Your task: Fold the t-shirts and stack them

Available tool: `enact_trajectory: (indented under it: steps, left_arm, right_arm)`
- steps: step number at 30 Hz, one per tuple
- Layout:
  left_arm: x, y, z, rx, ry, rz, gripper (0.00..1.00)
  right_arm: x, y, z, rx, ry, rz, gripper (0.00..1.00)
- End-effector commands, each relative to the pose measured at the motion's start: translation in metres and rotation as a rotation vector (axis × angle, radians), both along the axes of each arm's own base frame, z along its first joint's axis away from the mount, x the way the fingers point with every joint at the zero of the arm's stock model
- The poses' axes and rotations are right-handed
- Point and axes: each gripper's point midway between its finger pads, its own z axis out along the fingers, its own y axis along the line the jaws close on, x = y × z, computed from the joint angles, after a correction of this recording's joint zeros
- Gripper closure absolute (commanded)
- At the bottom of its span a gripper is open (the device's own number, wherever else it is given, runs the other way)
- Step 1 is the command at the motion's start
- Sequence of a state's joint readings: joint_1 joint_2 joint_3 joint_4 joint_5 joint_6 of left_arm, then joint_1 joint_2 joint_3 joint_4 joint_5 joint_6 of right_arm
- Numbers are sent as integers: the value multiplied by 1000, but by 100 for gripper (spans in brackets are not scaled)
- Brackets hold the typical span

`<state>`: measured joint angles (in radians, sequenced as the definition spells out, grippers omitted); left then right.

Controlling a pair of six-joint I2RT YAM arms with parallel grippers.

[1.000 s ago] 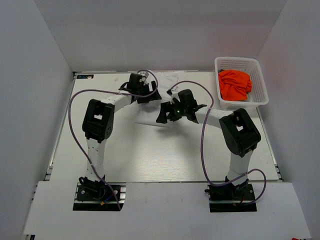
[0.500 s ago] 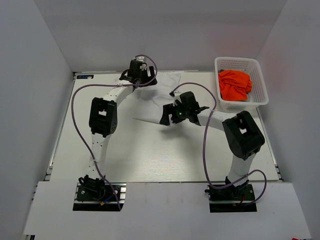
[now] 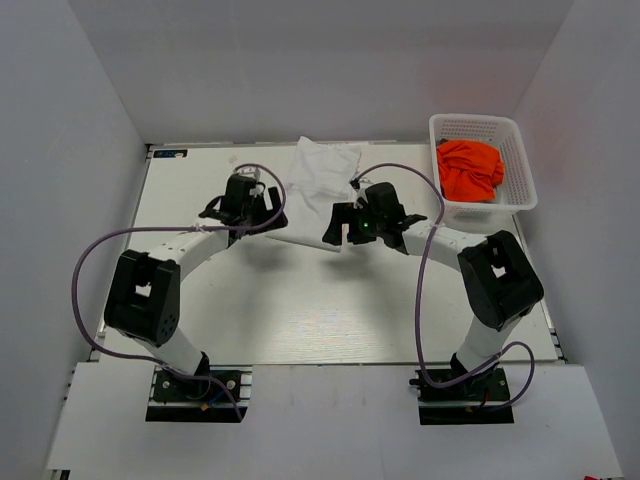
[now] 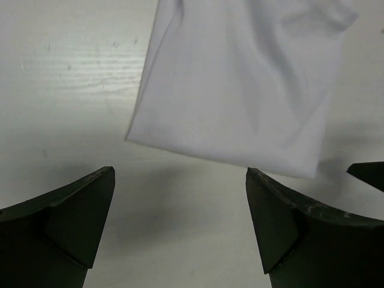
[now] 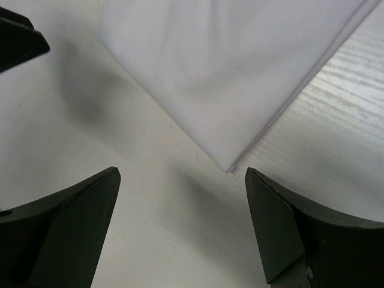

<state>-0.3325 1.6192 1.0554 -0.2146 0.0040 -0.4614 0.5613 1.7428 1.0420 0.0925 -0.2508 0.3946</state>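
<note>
The corner lies flat on the tabletop below my left gripper's open fingers, so I will move my left gripper down onto the white t-shirt's near corner farther from the basket.
The white t-shirt lies folded in a long strip on the table, from the far edge toward the middle. My left gripper is open and empty just left of its near end. In the left wrist view the shirt lies ahead of the open gripper. My right gripper is open and empty at the shirt's near right corner. In the right wrist view the shirt ends in a corner just ahead of the open gripper. The orange t-shirt lies crumpled in the basket.
A white mesh basket stands at the table's back right corner. Purple cables loop from both arms over the table. White walls close in the table on the left, back and right.
My left arm has swung from the shirt's far end back to its near left side. The white shirt now lies uncovered and folded flat. The right gripper has barely shifted.
</note>
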Motion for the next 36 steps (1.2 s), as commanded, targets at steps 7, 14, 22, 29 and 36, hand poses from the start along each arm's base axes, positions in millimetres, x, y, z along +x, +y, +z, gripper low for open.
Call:
enact_trajectory:
  steps: [7,14,22,29,36]
  left_arm:
    - [-10,23,-41,65,80,124,0]
    - [0,20,-62,83,126,124,5]
    - [4,19,-93,108,193,132,22]
    - [-20,12,-118,100,284,83,54]
    - [-41,8,-130,63,338,65,100]
  right_arm:
    - [-17,6,-19,15,110,-8,10]
    - [-8,7,-36,-41,136,-33,10]
    - [-3,10,-52,-90,158,-50,11]
    - [-9,10,-61,-139,182,-41,24]
    - [-10,-2,-70,-185,155,-89,70]
